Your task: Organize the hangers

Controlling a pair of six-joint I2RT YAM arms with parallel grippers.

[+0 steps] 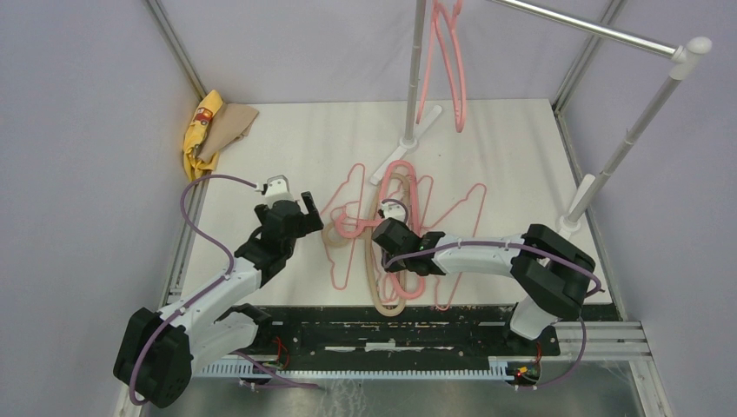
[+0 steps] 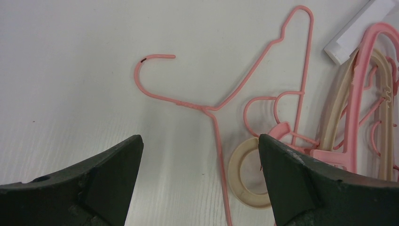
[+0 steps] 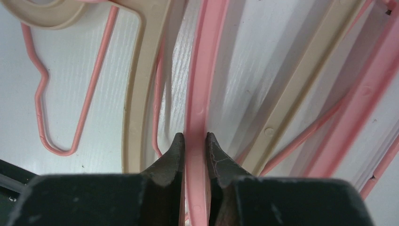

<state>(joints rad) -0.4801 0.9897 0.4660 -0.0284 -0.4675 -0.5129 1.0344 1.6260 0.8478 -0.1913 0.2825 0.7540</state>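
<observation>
The right gripper rises outward to the bar [image 1: 520, 7] next, which is above and outward of it, and releases the pink plastic hanger where other hangers already hang.
A pile of hangers lies mid-table: thin pink wire hangers [image 1: 348, 228], a thick pink plastic hanger [image 1: 407, 187] and a thick beige hanger [image 1: 381, 291]. My right gripper [image 1: 393, 233] is shut on an arm of the thick pink plastic hanger [image 3: 201, 75], with a beige hanger arm [image 3: 146, 70] beside it. My left gripper [image 1: 291, 201] is open and empty, just left of the pile; its view shows a thin pink wire hanger [image 2: 214, 110] and the beige hook ring [image 2: 244, 174] between its fingers. Two pink hangers [image 1: 445, 61] hang on the rail at the back.
The white-and-silver rail stand has a post [image 1: 415, 78] at the back centre and another post [image 1: 626, 143] at the right, with feet on the table. Yellow and tan cloths [image 1: 213, 129] lie at the back left corner. Black base plate [image 1: 408, 326] runs along the near edge.
</observation>
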